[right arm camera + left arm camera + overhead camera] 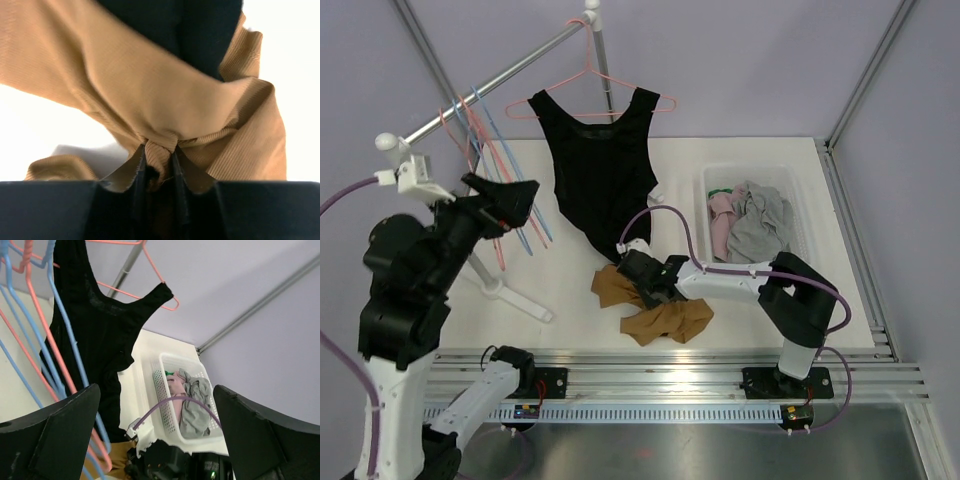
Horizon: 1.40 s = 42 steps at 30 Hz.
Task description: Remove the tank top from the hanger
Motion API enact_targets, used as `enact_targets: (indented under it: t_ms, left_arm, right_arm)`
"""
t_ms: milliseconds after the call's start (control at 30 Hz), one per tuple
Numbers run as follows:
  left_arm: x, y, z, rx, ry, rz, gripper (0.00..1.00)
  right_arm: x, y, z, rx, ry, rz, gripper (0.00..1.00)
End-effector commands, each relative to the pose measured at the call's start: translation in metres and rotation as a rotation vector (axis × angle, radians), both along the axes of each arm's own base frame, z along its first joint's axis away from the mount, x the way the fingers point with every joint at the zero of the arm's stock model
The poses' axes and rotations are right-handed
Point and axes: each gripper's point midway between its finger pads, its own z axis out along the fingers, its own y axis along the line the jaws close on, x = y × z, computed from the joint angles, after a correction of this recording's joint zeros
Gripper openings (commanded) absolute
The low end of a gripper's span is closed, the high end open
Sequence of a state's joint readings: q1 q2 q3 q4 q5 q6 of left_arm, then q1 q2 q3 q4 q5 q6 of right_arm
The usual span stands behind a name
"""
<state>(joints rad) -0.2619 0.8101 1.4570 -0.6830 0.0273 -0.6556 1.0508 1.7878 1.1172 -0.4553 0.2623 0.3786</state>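
Observation:
Next I will lift the tan garment in my right gripper over the basket of clothes to release it, since the basket stands outward, right in the top view.
A black tank top hangs on a pink hanger from the rack rail, its hem reaching down to the table. It also shows in the left wrist view with the hanger. My left gripper is open and empty, raised left of the tank top beside the spare hangers; its jaws stand wide apart in its own view. My right gripper sits low on the table just below the tank top's hem, shut on a tan garment that lies crumpled there.
Several empty blue and pink hangers hang on the slanted rail by my left gripper. The rack's white foot lies on the table at left. A white basket with pink, grey and green clothes stands at right.

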Motion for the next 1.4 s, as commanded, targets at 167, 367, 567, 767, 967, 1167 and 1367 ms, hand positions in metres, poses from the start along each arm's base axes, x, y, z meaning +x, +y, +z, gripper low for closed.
enact_targets:
  t_ms: [167,367,567,767,967,1167,1367]
  left_arm:
    - [-0.085,0.021,-0.037,0.213,-0.055,-0.066,0.99]
    - [-0.112,0.038,-0.055,0.298,-0.055,-0.035,0.99]
    - [-0.118,0.040,-0.062,0.311,-0.056,-0.033,0.99]
    - [-0.116,0.038,-0.067,0.306,-0.049,-0.046,0.99]
    - [-0.125,0.038,-0.059,0.288,-0.081,-0.050,0.99]
    - [-0.129,0.045,-0.055,0.274,-0.068,-0.014,0.99]
    - [-0.130,0.039,-0.053,0.273,-0.078,-0.046,0.99]
  right_arm:
    - [0.015,-0.002,0.102,0.002,-0.187,-0.081,0.00]
    - [0.014,-0.012,0.207,0.147,-0.287,-0.080,0.00]
    - [0.020,-0.033,0.293,0.185,-0.413,-0.097,0.00]
    - [0.035,-0.070,0.381,0.191,-0.601,-0.178,0.00]
    - [0.069,-0.126,0.426,0.191,-0.664,-0.303,0.00]
    - [0.109,-0.168,0.423,0.147,-0.681,-0.400,0.00]
    - [0.154,-0.196,0.405,0.122,-0.667,-0.478,0.00]
